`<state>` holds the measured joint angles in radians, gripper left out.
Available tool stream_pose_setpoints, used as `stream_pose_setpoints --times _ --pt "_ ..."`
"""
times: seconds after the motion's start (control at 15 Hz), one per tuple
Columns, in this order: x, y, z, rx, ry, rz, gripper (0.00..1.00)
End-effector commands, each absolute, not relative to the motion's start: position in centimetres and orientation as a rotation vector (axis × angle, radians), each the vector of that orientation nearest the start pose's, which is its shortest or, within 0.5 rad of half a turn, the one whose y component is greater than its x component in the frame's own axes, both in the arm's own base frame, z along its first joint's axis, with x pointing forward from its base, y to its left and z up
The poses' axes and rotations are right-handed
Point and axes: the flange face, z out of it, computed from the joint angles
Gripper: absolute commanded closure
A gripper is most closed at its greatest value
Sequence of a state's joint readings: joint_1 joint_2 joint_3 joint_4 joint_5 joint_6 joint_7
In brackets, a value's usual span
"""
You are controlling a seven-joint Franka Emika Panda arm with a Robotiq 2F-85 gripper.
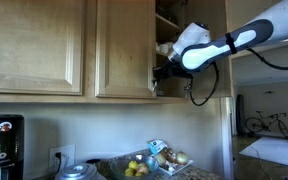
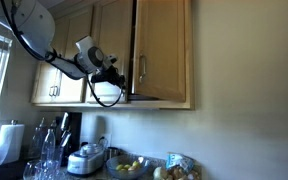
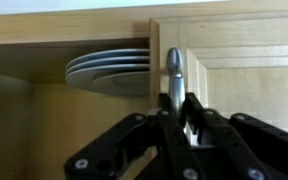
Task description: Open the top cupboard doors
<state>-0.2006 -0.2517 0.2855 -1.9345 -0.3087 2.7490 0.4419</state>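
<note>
I will next pull my gripper back from the cabinet and swing the door open by its slim silver handle (image 3: 174, 65) before I let go, because that door is still shut.
Two light-oak top cupboard doors show in both exterior views. One door (image 1: 124, 50) is flat against the cabinet. The other door (image 2: 164, 50) is swung partly open. My gripper (image 3: 179, 110) is shut on the flat door's slim silver bar handle (image 3: 174, 65), fingers on both sides of the bar. The handle (image 2: 141, 72) and gripper (image 2: 127, 76) show at the door's edge, and the gripper (image 1: 160, 72) sits at the opening. A stack of white plates (image 3: 109, 68) shows inside.
Two more doors with handles are beside the pair. On the counter below are a fruit bowl (image 1: 139, 168), a black coffee machine (image 1: 2, 145), a rice cooker (image 2: 87, 160) and several bottles (image 2: 44, 150). A bicycle (image 1: 264, 123) stands in the far room.
</note>
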Motion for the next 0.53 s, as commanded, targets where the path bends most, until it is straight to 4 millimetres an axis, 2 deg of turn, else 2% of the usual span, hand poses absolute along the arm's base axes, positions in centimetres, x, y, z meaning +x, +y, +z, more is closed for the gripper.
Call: stream_pose_setpoints --times 0.0,0.07,0.4,0.47 --pt "53.9 9.4 71.6 -2.774 0.080 -1.598 0.99" --pt "53.9 9.4 71.7 -2.783 0.078 -1.589 0.96" --pt "54.6 9.9 71.9 -2.796 -0.039 -1.519 0.96" --pt "51.4 10.5 71.2 -2.766 -0.049 -1.528 0.96"
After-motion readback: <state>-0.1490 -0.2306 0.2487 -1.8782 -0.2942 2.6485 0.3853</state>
